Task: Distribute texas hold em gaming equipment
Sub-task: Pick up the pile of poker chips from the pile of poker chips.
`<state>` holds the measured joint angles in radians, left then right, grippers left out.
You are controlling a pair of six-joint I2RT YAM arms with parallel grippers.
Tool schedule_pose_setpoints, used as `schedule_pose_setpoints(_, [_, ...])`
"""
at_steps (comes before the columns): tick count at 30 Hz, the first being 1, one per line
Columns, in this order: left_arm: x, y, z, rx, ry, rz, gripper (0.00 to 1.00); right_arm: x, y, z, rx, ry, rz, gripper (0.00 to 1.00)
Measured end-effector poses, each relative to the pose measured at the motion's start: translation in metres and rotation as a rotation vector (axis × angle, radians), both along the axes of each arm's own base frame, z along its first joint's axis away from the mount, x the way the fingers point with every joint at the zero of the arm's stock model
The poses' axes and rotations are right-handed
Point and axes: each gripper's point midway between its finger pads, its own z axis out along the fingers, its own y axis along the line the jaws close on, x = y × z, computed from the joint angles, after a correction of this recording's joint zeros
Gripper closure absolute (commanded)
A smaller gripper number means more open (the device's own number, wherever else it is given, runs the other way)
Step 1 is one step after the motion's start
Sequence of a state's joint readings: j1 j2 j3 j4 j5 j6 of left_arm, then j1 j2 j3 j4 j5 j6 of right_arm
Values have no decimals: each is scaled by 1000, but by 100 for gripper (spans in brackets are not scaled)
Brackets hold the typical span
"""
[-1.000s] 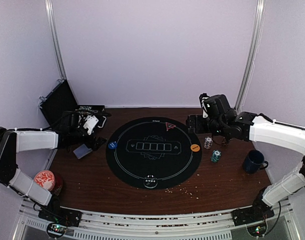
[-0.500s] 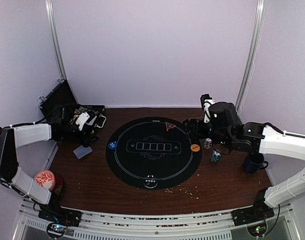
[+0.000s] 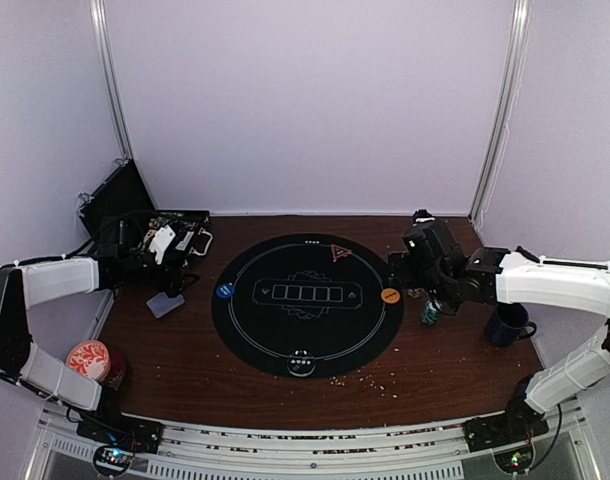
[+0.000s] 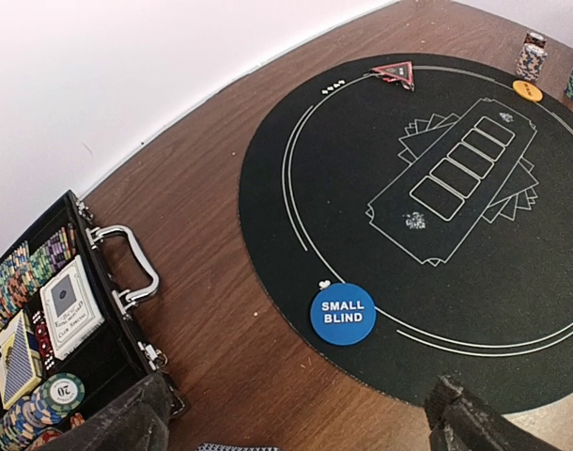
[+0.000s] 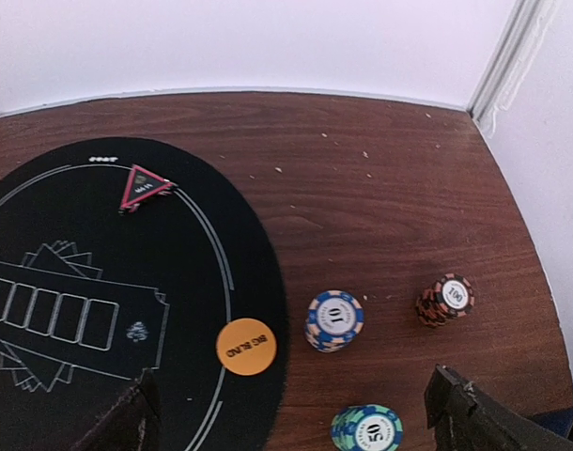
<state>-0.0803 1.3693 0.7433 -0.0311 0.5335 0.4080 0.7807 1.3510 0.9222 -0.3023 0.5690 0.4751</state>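
My right gripper is higher than the blue-white stack (image 5: 334,320) beside the orange button (image 5: 246,346) and still short of it, and gaps on both sides of the stack leave room for its fingers. It should go outward and down onto the stack next, open.
A round black mat (image 3: 307,330) carries a blue SMALL BLIND button (image 4: 343,314), an orange BIG BLIND button (image 5: 246,346) and a red triangle marker (image 5: 145,186). Right of the mat stand three chip stacks: blue-white (image 5: 334,319), red-black (image 5: 445,299) and teal (image 5: 366,429). My right gripper (image 5: 296,437) hovers open above them, holding nothing. My left gripper (image 4: 296,434) hangs open and empty over bare wood near the blue button. The edge of some grey-blue cards (image 4: 235,447) shows below it. In the top view those cards (image 3: 166,303) lie left of the mat.
An open black case (image 4: 108,282) with chips and card decks sits at the far left. A dark blue mug (image 3: 507,323) stands right of the chip stacks. A red-topped can (image 3: 89,360) sits near the left front. Crumbs dot the wood.
The right gripper has moved nearer and lower, over the chip stacks. The left gripper has drawn back left toward the case. Both stayed open.
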Motion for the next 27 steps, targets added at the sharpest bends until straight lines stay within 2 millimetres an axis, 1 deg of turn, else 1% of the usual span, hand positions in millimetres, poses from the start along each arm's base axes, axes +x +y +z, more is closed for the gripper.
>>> schedule_pose_setpoints(3, [1,-1,0,-15,-7,2,2,7,-27,-21,-17,40,-61,0])
schedule_pose_setpoints(5, [3,-2,-2,-22,-6,5,2,13,-40,-35,-26,71,-92,0])
schedule_pose_setpoints(7, [6,-2,-6,-26,2,7,2,18,-47,-45,-34,95,-115,0])
schedule_pose_setpoints(9, [6,-2,-13,-29,24,11,2,22,-50,-56,-38,120,-124,0])
schedule_pose_setpoints(12, [7,-2,-18,-31,39,14,2,27,-52,-68,-34,155,-127,0])
schedule_pose_setpoints(13, [7,-2,-18,-32,40,14,2,32,-54,-71,-32,165,-137,0])
schedule_pose_setpoints(18, [8,-2,-17,-35,34,14,2,48,-57,-79,-12,195,-152,4])
schedule_pose_setpoints(20, [8,-2,-16,-36,30,15,2,55,-53,-83,-6,206,-148,7])
schedule_pose_setpoints(23, [9,-2,-15,-38,27,16,2,71,-43,-87,1,218,-140,8])
schedule_pose_setpoints(27, [9,-2,-15,-38,28,16,2,80,-35,-99,-5,239,-134,8])
